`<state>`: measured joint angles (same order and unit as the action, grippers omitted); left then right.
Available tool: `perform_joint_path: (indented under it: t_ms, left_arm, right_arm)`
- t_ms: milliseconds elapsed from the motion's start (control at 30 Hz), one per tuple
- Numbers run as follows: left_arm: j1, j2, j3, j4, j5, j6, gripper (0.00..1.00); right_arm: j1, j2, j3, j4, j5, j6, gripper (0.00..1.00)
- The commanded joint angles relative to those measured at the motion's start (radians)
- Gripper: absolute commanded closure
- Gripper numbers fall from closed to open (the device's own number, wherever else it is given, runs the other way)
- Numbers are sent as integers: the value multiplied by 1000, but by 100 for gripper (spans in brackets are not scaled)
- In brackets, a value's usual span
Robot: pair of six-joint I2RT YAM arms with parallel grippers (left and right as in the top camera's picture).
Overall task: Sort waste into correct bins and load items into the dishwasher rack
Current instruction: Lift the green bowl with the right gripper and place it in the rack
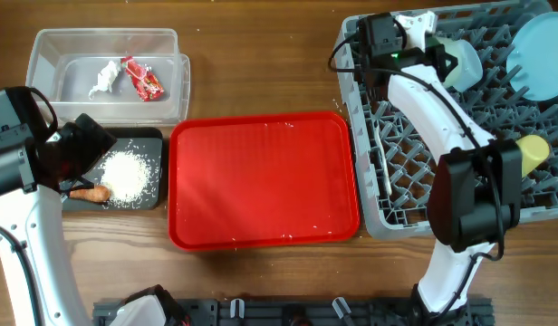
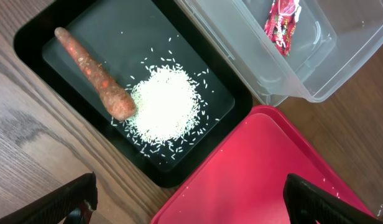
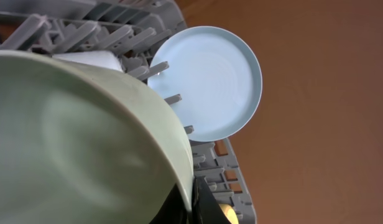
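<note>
My right gripper will next move down toward the rack's wires beside the white cup and let go of the bowl's rim, because the pale green bowl is already over the grey rack (image 1: 415,195).
My right gripper (image 1: 445,56) is shut on the rim of the pale green bowl (image 1: 462,65) over the grey dishwasher rack (image 1: 415,195). The bowl fills the right wrist view (image 3: 86,137), with the jaws (image 3: 193,200) pinching its edge. A light blue plate (image 1: 543,56) stands in the rack's far corner (image 3: 210,81). A yellow cup (image 1: 533,152) and a white spoon (image 1: 384,163) lie in the rack. My left gripper (image 2: 201,205) is open and empty above the black bin (image 2: 36,37), which holds the orange carrot (image 2: 95,74) and the rice (image 2: 166,106). The clear tub (image 1: 48,45) holds the napkin (image 1: 104,80) and the red wrapper (image 1: 143,80). I do not see the light blue bowl.
The large red tray (image 1: 261,181) lies between the black bin and the rack, with a few rice grains on it. The right arm reaches across the rack's left half. Wooden table shows around everything.
</note>
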<state>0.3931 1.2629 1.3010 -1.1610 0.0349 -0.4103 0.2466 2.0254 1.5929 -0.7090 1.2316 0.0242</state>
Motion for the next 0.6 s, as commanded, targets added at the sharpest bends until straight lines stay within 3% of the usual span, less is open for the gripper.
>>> perform_joint_path:
  t_ms: [0, 300, 467, 567]
  left_arm:
    - [3, -12, 6, 3, 9, -17, 4]
    - [3, -12, 6, 4, 9, -17, 4]
    - [3, -12, 6, 4, 9, -17, 4]
    - [3, -12, 6, 4, 9, -17, 4]
  right_arm:
    - [12, 23, -17, -42, -116, 9, 96]
    - [55, 23, -17, -203, -402, 11, 96]
    - [74, 14, -16, -299, -433, 140, 93]
    - [74, 2, -16, -324, -549, 141, 90]
